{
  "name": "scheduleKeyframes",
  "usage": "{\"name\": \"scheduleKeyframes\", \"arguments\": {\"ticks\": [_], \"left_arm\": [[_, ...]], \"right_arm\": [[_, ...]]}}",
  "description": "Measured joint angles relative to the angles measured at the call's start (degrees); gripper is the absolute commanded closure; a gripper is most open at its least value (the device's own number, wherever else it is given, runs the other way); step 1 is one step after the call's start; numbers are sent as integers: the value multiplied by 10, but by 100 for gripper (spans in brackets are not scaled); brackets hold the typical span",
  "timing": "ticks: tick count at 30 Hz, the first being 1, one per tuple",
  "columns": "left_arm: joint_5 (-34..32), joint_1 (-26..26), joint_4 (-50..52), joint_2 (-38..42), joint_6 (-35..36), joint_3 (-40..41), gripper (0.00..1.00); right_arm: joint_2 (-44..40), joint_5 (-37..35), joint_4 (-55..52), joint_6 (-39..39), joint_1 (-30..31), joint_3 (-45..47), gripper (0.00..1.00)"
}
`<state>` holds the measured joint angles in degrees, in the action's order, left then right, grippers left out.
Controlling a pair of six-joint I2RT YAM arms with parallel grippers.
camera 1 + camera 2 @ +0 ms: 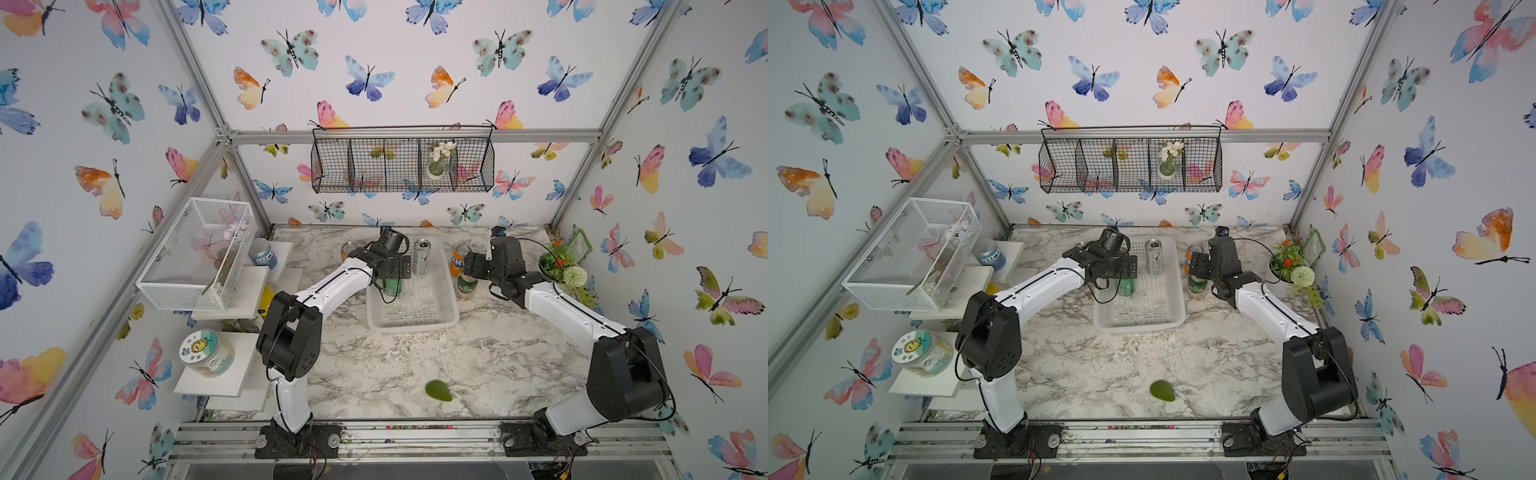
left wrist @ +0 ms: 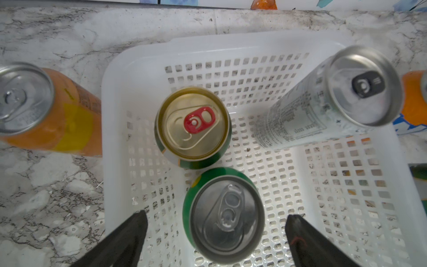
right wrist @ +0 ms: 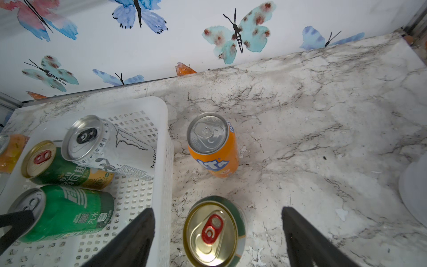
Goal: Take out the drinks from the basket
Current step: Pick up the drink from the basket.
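Note:
The bright green can stands between my open fingers, so my left gripper will next move down into the basket around the can's upper body [image 1: 392, 284] [image 2: 224, 213] and close on it.
The white basket [image 1: 411, 326] [image 2: 231, 41] holds a slim silver can [image 1: 422, 256] [image 2: 300, 120], a bright green can [image 1: 392, 286] [image 2: 225, 217] and a gold-topped dark green can [image 2: 193, 126]. My left gripper [image 1: 390, 266] [image 2: 216, 214] hangs open over the bright green can, one finger on each side, not touching it. On the marble right of the basket stand a Fanta can [image 1: 459, 259] [image 3: 213, 144] and a second gold-topped dark green can [image 1: 467, 286] [image 3: 213, 231]. My right gripper [image 1: 471, 270] [image 3: 217, 210] is open astride that can. An orange can [image 1: 348, 250] [image 2: 46, 108] stands left of the basket.
A potted plant [image 1: 561, 266] crowds the right arm. Left-side shelves carry a blue-lidded jar [image 1: 262, 253], a white mesh box [image 1: 195, 253] and a labelled jar [image 1: 206, 353]. A green avocado-shaped object [image 1: 438, 390] lies near the front. A black wire basket [image 1: 403, 160] hangs on the back wall.

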<state>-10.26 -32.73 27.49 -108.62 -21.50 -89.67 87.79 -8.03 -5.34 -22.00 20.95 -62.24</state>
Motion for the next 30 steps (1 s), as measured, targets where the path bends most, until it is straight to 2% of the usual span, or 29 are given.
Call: {"name": "scheduleKeyframes", "arguments": {"ticks": [9, 16, 25, 30], "left_arm": [[0, 0, 6, -52, 5, -23, 9], [0, 0, 12, -87, 7, -31, 19], [-3, 0, 14, -90, 11, -33, 33], [-3, 0, 16, -90, 12, -35, 34]], "right_arm": [[0, -3, 1, 0, 0, 0, 11], [0, -6, 2, 0, 0, 0, 11], [0, -8, 2, 0, 0, 0, 11], [0, -9, 2, 0, 0, 0, 11]]}}
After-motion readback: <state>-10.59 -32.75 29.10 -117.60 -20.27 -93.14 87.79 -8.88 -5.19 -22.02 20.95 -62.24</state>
